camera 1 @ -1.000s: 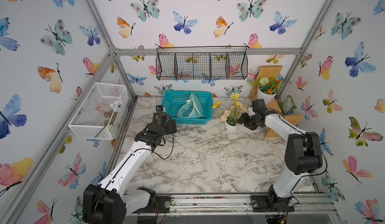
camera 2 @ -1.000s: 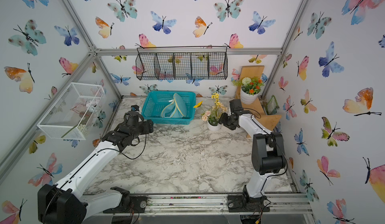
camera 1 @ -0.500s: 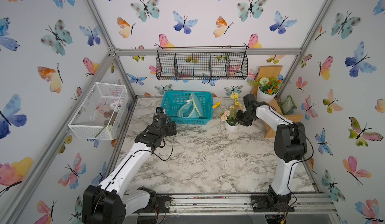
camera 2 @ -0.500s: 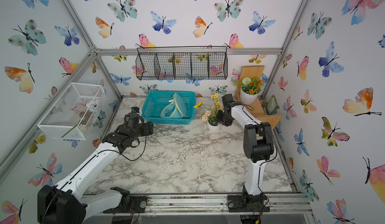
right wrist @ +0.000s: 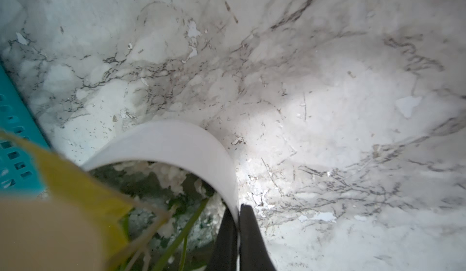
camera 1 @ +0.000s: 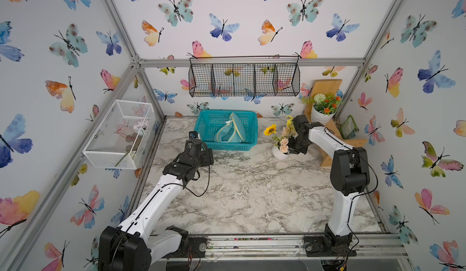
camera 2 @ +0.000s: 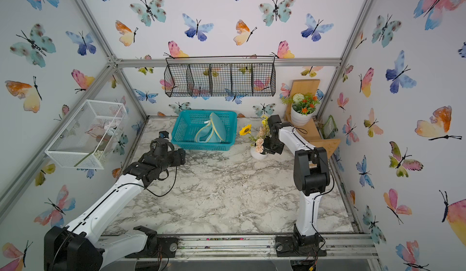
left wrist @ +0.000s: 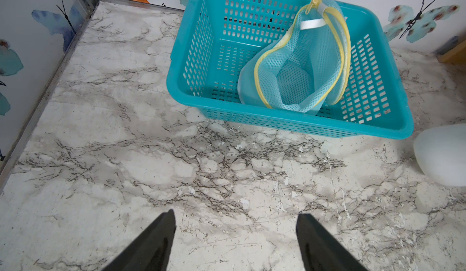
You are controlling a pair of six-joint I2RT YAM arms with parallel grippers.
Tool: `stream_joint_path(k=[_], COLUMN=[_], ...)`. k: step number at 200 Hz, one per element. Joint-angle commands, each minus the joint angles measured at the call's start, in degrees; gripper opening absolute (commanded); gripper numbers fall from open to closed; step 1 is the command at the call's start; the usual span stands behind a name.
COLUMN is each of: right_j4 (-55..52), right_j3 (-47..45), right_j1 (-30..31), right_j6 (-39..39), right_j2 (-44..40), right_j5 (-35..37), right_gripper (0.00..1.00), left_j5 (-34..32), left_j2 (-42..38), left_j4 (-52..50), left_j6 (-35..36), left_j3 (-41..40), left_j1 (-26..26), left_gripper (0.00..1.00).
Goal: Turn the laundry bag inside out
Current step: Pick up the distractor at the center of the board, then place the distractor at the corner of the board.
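The vase needs my right gripper to lift it across, away from the basket, onto the bare shelf wood beside it by the potted plant [camera 2: 314,132] and release the vase's rim.
The laundry bag [camera 1: 230,132] [camera 2: 211,132] [left wrist: 302,75], light-turquoise mesh with yellow piping and a white ribbon, lies crumpled inside the teal plastic basket [camera 1: 201,126] [left wrist: 191,63] at the back of the table. My left gripper [left wrist: 235,214] [camera 1: 199,153] hovers open over bare marble, just in front of the basket's left corner, and holds nothing. My right gripper [right wrist: 238,206] [camera 1: 293,148] is shut on the rim of the white flower vase [right wrist: 176,141] [camera 1: 278,154] [camera 2: 257,153], one finger inside and one outside. The vase stands to the right of the basket.
A black wire rack [camera 1: 244,80] hangs on the back wall and a white wire box [camera 1: 118,133] on the left wall. A wooden shelf [camera 1: 327,128] with a potted plant [camera 1: 324,106] fills the back right corner. Artificial flowers [camera 1: 271,130] stick out of the vase.
My right gripper sank a little at the vase and closed on its rim. The left arm has barely moved and stays open.
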Motion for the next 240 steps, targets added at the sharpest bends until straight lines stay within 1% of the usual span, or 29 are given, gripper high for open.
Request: stream_joint_path(k=[1,28,46,57,69,77,96,111,141,156,181,207,240], right_j4=[-5.6,-12.4,-19.3,-22.1,-24.5,-25.1,-24.7,-24.4,-23.1,-22.7,-22.4,-22.5,-22.0], right_j3=[7.0,17.1,25.7,29.1,32.3,33.7,34.2,32.7,29.0,29.3,31.6,34.4,35.6], right_j1=[0.1,0.1,0.0,-0.3,-1.7,-3.3,-8.1,-11.4,-17.0,-19.5,-20.9,-21.5,-22.5], right_j6=[-2.3,-6.4,-9.6,-11.8,-14.8,-16.1,-16.9,-17.3,-17.6,-17.6,-17.7,-17.5,-17.4], right_j2=[0.5,0.5,1.9,2.6,3.4,3.7,2.7,1.7,0.3,1.0,3.6,7.5,12.0], right_j5=[4.7,10.5,18.1,21.8,25.9,27.5,26.6,26.1,24.0,22.6,20.9,20.7,19.8], right_gripper=[0.03,0.03,0.03,0.03,0.02,0.02,0.03,0.03,0.03,0.02,0.03,0.03,0.03], left_j5=[0.5,0.3,0.4,0.5,0.5,0.5,0.7,0.8,0.8,0.6,0.5,0.3,-0.1], left_j2=[0.0,0.4,0.6,0.7,0.7,0.5,-0.2,-0.8,-1.7,-1.9,-1.6,-1.4,-1.3], left_j4=[-0.6,-1.2,-1.8,-1.9,-2.4,-3.0,-3.8,-4.6,-5.2,-5.1,-4.9,-4.7,-5.1], left_j6=[-0.1,0.1,0.3,0.3,0.3,0.2,-0.1,-0.1,-0.1,0.0,0.1,0.2,0.5], left_j3=[1.3,2.3,2.9,3.2,3.5,3.6,3.3,2.8,1.8,1.6,1.7,1.9,2.1], left_j1=[-0.1,-0.2,-0.2,-0.2,-0.2,-0.2,-0.2,-0.1,-0.2,-0.2,-0.2,-0.2,-0.2], left_gripper=[0.81,0.81,0.81,0.81,0.81,0.81,0.81,0.81,0.81,0.81,0.81,0.81,0.82])
